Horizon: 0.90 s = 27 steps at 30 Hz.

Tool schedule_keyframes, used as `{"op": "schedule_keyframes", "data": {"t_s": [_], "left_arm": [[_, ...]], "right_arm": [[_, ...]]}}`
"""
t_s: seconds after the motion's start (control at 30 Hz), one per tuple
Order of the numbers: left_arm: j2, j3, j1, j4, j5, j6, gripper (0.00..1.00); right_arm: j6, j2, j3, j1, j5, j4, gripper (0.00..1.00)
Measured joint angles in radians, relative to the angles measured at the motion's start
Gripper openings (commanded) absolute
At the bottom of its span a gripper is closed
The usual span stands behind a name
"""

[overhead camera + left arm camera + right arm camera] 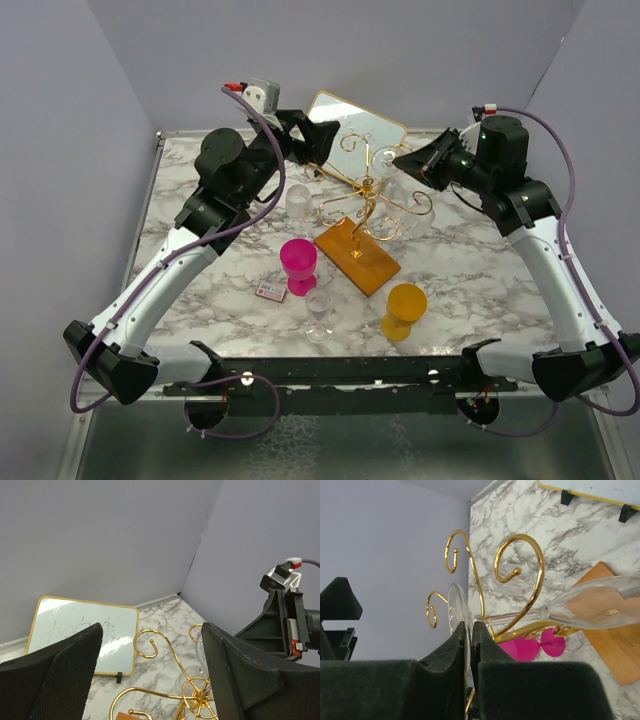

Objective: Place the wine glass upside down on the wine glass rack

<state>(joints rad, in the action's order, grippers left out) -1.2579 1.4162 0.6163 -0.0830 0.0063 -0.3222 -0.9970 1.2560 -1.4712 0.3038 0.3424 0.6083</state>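
The stem still lies beside the curl of the gold arm (519, 560), so my right gripper should move outward next to bring the round foot over that curl.
The wine glass rack (365, 200), gold scrolled wire on an orange-brown wooden base (357, 255), stands mid-table. My right gripper (408, 160) is at the rack's right side, shut on the round foot of a clear wine glass (456, 610). In the right wrist view (469, 625) the glass's stem (515, 617) lies against a curled gold arm (532, 580), with its bowl (600, 607) pointing away over the base. My left gripper (310, 130) hangs open and empty behind the rack's left side. In the left wrist view (150, 670) the rack's scrolls (200, 695) lie below it.
A gold-framed whiteboard (355, 125) leans at the back. A clear glass (298, 200), a pink glass (298, 262), a small clear glass (319, 312) and an orange glass (404, 308) stand around the rack. A small card (270, 291) lies by the pink glass.
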Motion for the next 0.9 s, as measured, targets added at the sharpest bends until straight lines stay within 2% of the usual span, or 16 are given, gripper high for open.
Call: {"op": "schedule_keyframes", "data": {"t_s": [0.27,0.57,0.9], "left_arm": [[0.0,0.0,0.0,0.008,-0.001,-0.002,0.83],[0.0,0.0,-0.001,0.02,-0.014,-0.002,0.83],[0.0,0.0,-0.002,0.026,-0.019,-0.002,0.83]], "right_arm": [[0.008,-0.005,0.032,0.0,-0.075,-0.039,0.01],[0.002,-0.005,0.071,0.0,-0.085,-0.117,0.01],[-0.043,-0.012,0.106,0.0,-0.121,-0.129,0.01]]}}
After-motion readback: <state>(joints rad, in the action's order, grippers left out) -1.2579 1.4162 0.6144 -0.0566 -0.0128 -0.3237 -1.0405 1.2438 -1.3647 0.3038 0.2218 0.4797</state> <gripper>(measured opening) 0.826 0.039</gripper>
